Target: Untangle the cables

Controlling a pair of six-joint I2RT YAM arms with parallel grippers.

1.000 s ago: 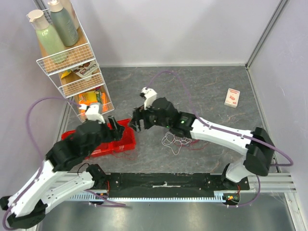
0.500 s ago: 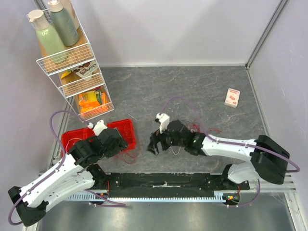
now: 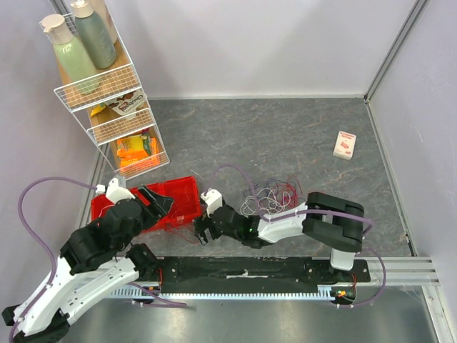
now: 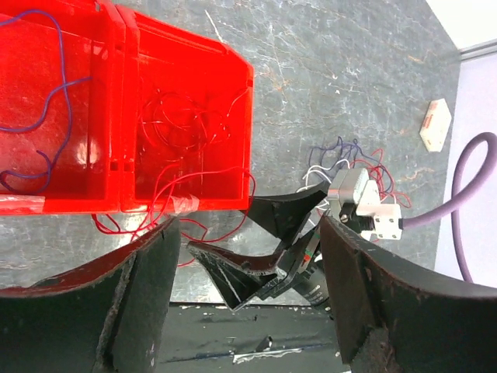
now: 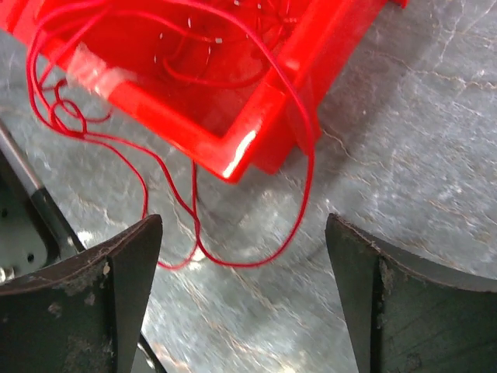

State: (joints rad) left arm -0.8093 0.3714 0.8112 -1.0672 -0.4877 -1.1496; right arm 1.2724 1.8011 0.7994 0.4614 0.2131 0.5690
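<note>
The robot's right gripper will next ease toward the bin and close its fingers across the red cable loop's bend (image 5: 248, 265), because that bend already lies between its open fingers.
A tangle of thin red, purple and white cables (image 3: 270, 193) lies on the grey table right of centre; it also shows in the left wrist view (image 4: 342, 159). A red three-part bin (image 3: 187, 181) holds a purple cable (image 4: 46, 101) in its middle part and red cables (image 4: 190, 124) in its right part. Red cable loops (image 5: 233, 260) hang over the bin's rim onto the table. My right gripper (image 3: 200, 232) is open and empty, low by the bin's near right corner, with that red loop between its fingers (image 5: 124, 272). My left gripper (image 3: 153, 199) is open and empty above the bin.
A white wire rack (image 3: 114, 100) with bottles and packets stands at the far left. A small card box (image 3: 345, 144) lies at the far right. The black base rail (image 3: 243, 270) runs along the near edge. Lilac arm hoses arc above both arms.
My right gripper has swung from the table's middle to the left and near, down to the bin's corner, uncovering the tangle. My left arm has drawn back slightly over the bin.
</note>
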